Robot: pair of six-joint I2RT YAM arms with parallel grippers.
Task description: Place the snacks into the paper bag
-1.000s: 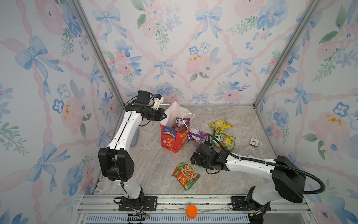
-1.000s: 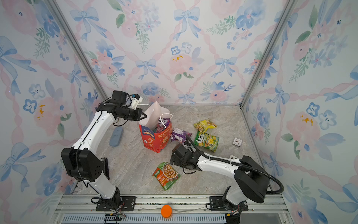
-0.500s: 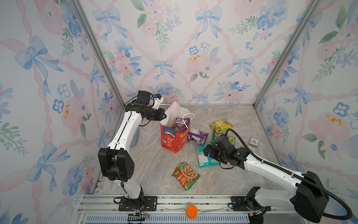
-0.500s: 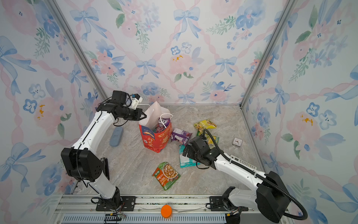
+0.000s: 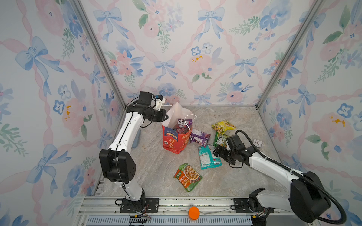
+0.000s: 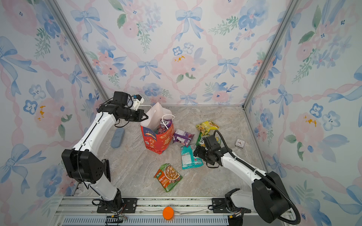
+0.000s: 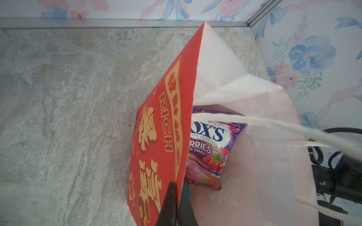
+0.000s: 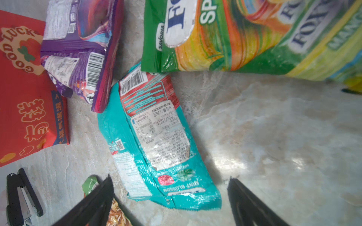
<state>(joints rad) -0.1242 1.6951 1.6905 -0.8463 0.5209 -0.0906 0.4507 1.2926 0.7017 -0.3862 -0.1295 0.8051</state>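
The teal packet already has my right gripper's open fingers on both sides of its width at its near half, so I will lower my right gripper onto it there.
The red paper bag (image 5: 170,141) (image 6: 154,141) stands upright at mid-table. My left gripper (image 5: 166,117) (image 7: 177,193) is shut on its rim, holding the mouth wide. A purple FOX'S packet (image 7: 210,148) sits inside. On the floor lie a purple packet (image 5: 199,137), a yellow packet (image 5: 223,126), a green FOX'S packet (image 5: 219,139), a teal packet (image 5: 208,158) (image 8: 156,135) and a green-orange packet (image 5: 188,177). My right gripper (image 5: 216,153) (image 8: 170,178) is open just above the teal packet's near end, holding nothing.
A small white clock (image 5: 258,143) lies near the right wall. A flat blue-grey thing (image 6: 117,138) lies by the left wall beside the left arm. An orange knob (image 5: 194,213) sits on the front rail. Walls close the table on three sides.
My right arm has drawn back to the right, and the teal packet it covered now shows on the floor. The left arm and the bag have not moved.
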